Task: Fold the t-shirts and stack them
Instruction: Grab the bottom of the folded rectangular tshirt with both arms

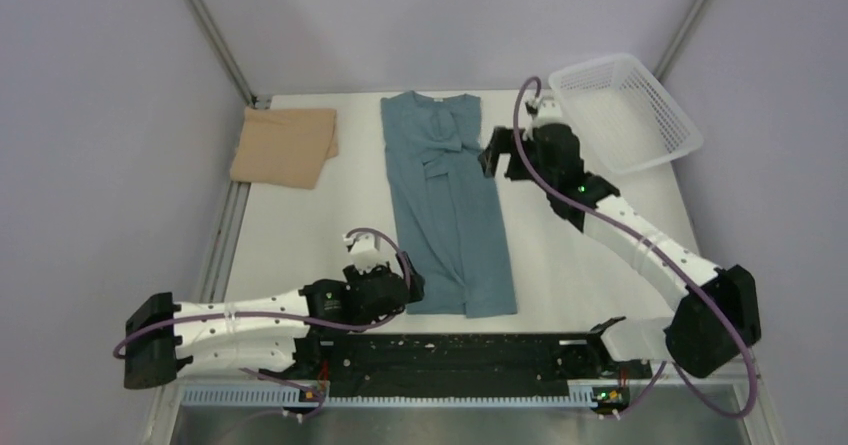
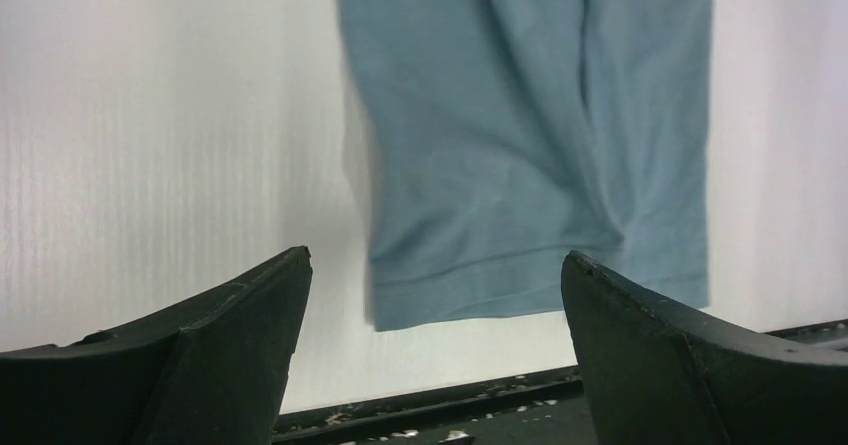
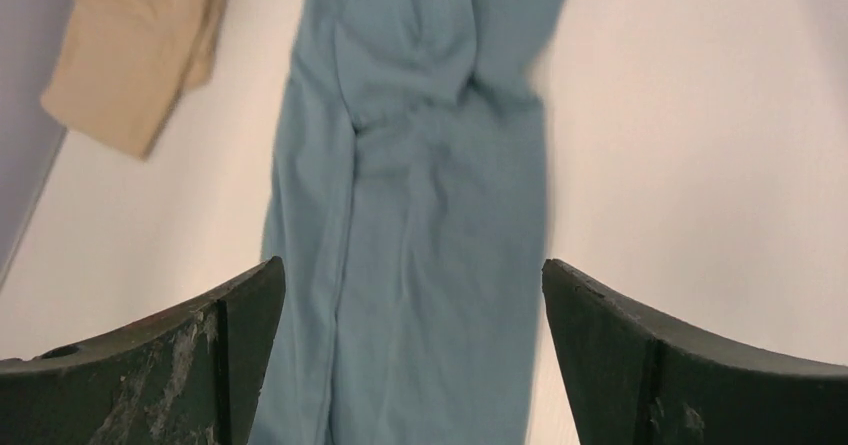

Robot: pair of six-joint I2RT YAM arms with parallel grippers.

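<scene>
My left gripper is by one hem corner of the teal-blue t-shirt. My right gripper needs to move back along the t-shirt's long edge next and down onto its other hem corner.
The teal-blue t-shirt [image 1: 450,205] lies flat in the middle of the table as a long narrow strip with its sides folded in, neck at the far end. The tan t-shirt [image 1: 285,145] rests folded at the back left. My left gripper [image 1: 412,287] is open beside the teal hem's near left corner, and in the left wrist view the teal hem [image 2: 500,285] lies ahead between the spread fingers [image 2: 240,345]. My right gripper [image 1: 490,155] is open by the shirt's upper right edge. From the right wrist the teal shirt [image 3: 430,215] and the tan t-shirt [image 3: 130,55] show beyond the right gripper [image 3: 413,275].
A white mesh basket [image 1: 590,63] sits tilted at the back right corner. A black rail [image 1: 450,350] runs along the table's near edge between the arm bases. Metal frame posts and grey walls close in the back and sides.
</scene>
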